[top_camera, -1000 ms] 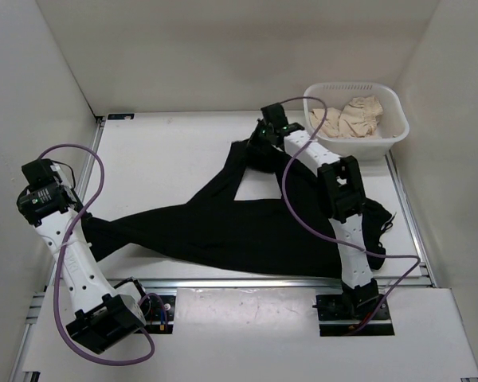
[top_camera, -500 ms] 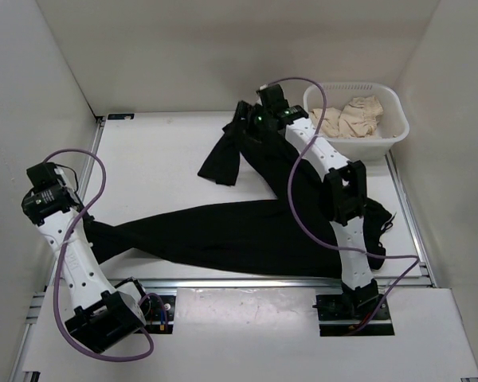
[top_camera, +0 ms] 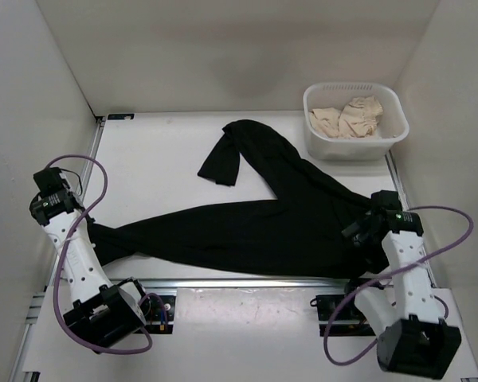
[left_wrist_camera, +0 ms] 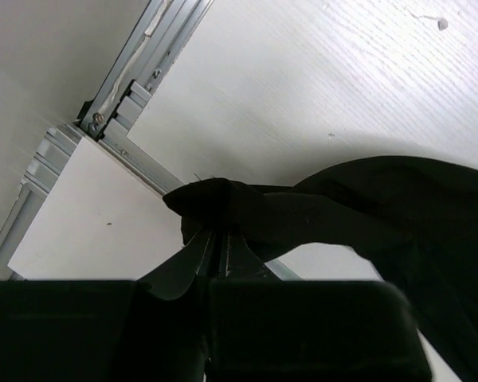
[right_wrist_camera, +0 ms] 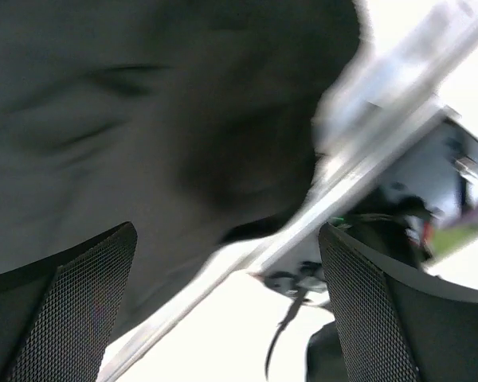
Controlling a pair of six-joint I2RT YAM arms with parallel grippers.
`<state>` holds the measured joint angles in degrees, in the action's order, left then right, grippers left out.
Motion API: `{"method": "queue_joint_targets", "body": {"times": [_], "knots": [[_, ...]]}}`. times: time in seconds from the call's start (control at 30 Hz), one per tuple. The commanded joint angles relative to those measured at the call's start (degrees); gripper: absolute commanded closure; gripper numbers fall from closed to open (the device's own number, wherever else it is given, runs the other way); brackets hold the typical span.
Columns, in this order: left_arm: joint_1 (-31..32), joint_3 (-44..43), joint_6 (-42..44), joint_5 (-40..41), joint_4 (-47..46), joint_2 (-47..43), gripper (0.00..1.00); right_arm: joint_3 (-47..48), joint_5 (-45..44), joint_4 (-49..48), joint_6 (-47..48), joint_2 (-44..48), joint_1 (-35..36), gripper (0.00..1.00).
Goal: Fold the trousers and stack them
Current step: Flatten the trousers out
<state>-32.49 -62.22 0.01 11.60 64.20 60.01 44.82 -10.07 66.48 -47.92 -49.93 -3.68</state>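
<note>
My right gripper is open above the near corner of the trousers' waistband (top_camera: 376,260) (right_wrist_camera: 269,208), and that black corner is still below its wide-open fingers. It should go down onto the corner next.
The black trousers (top_camera: 255,227) lie spread over the table. One leg runs left along the near edge. The other reaches toward the back, its end (top_camera: 220,163) folded over on itself. In the left wrist view my left gripper (left_wrist_camera: 218,235) is shut on a bunched tip of the black fabric (left_wrist_camera: 211,200), held just above the table's near left rail. My right gripper (top_camera: 362,229) hovers over the waist end at the near right. Its mesh-padded fingers (right_wrist_camera: 60,306) stand wide apart with nothing between them, and the black cloth (right_wrist_camera: 143,119) shows blurred beyond them.
A white basket (top_camera: 392,97) holding beige cloths (top_camera: 350,116) stands at the back right corner. Metal rails (top_camera: 247,282) run along the table's near edge. White walls close in the left, back and right sides.
My right gripper opened and let go of the far leg, which now lies on the table. The right arm swung back from the far middle to the near right. The left arm barely shifted.
</note>
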Motion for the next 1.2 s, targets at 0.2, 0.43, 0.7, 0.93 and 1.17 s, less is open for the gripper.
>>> {"method": "queue_joint_targets", "body": {"times": [0.2, 0.43, 0.7, 0.93, 1.17], "knots": [[0.23, -0.63, -0.01, 1.76, -3.56, -0.07, 0.86, -6.94, -6.63, -8.99, -0.24, -12.46, -7.39, 0.01], [0.23, 3.23, -0.01, 3.17, -10.13, -0.07, 0.86, -4.05, -7.42, -17.51, 2.74, -22.04, -7.39, 1.00], [1.99, -27.61, -0.01, 0.10, -19.03, 22.41, 0.86, 40.92, -6.19, -10.70, 8.72, -40.40, -6.78, 1.00], [2.52, -24.21, -0.01, -3.07, -19.03, 21.57, 0.86, 33.79, -6.99, -8.65, 8.20, -30.41, -6.78, 1.00], [1.82, 6.11, -0.01, -2.37, -22.62, 9.61, 0.86, 10.14, -7.76, -7.42, 7.67, -20.65, -12.13, 1.00]]}}
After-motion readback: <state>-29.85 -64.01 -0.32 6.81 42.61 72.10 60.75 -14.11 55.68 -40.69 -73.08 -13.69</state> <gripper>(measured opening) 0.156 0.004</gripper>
